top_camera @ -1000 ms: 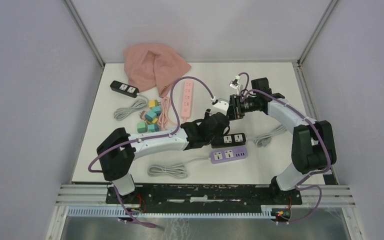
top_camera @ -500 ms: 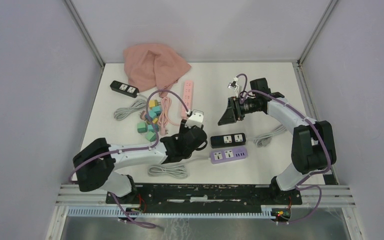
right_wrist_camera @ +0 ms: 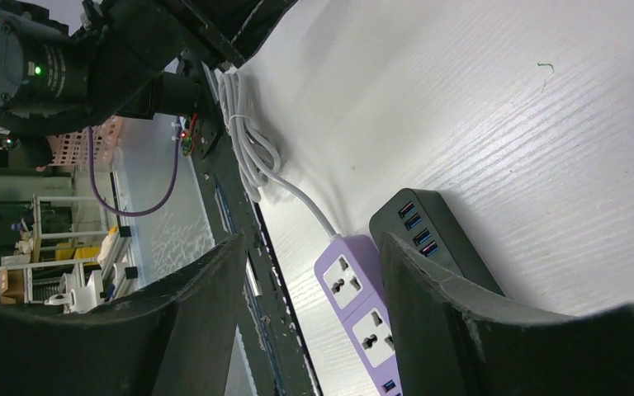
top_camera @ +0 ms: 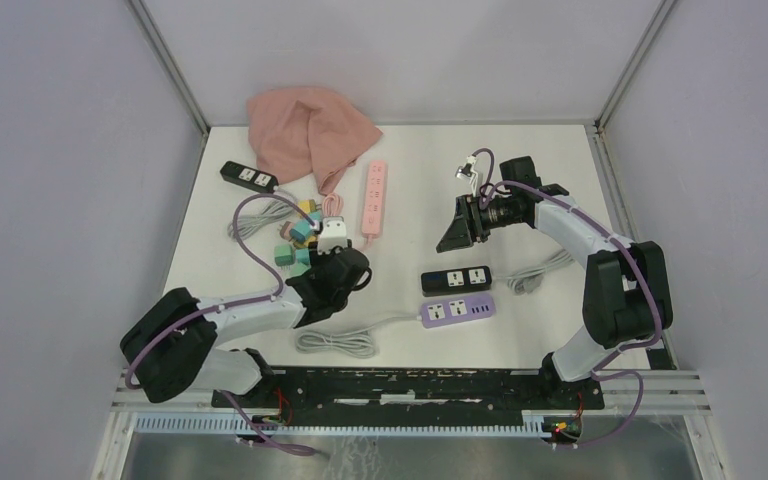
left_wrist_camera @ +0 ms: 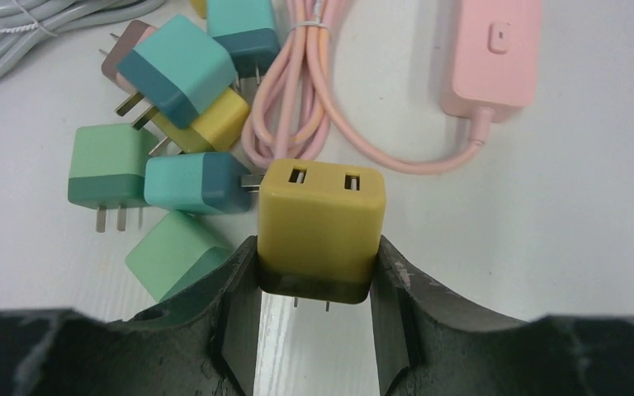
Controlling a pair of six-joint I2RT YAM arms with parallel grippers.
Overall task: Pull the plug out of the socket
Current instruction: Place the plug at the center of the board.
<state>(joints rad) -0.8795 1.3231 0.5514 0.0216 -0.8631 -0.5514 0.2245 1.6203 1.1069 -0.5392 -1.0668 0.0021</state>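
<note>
The left gripper lowers the yellow plug toward the pile next and releases it beside the teal plug, since the yellow plug is off any socket.
My left gripper [left_wrist_camera: 318,285] is shut on a yellow plug [left_wrist_camera: 320,216], its prongs pointing down, just above the white table. It sits beside a pile of loose plugs [left_wrist_camera: 183,177]. In the top view the left gripper [top_camera: 332,250] is at the table's left middle, next to that pile [top_camera: 300,235]. The black socket strip [top_camera: 456,280] and the purple socket strip [top_camera: 457,311] lie at the centre with nothing plugged in. My right gripper [top_camera: 455,228] is open and empty above them; its wrist view shows the purple strip [right_wrist_camera: 355,297] between the fingers.
A pink socket strip [top_camera: 373,190] with its coiled pink cable [left_wrist_camera: 297,107] lies right of the pile. A small black strip [top_camera: 249,176] and a pink cloth [top_camera: 310,130] are at the back left. Grey cable coils lie near the front [top_camera: 335,342], left [top_camera: 260,218] and right [top_camera: 540,272].
My left arm has swung left from the black strip to the pile of loose plugs, carrying the yellow plug. The right gripper has stayed almost still.
</note>
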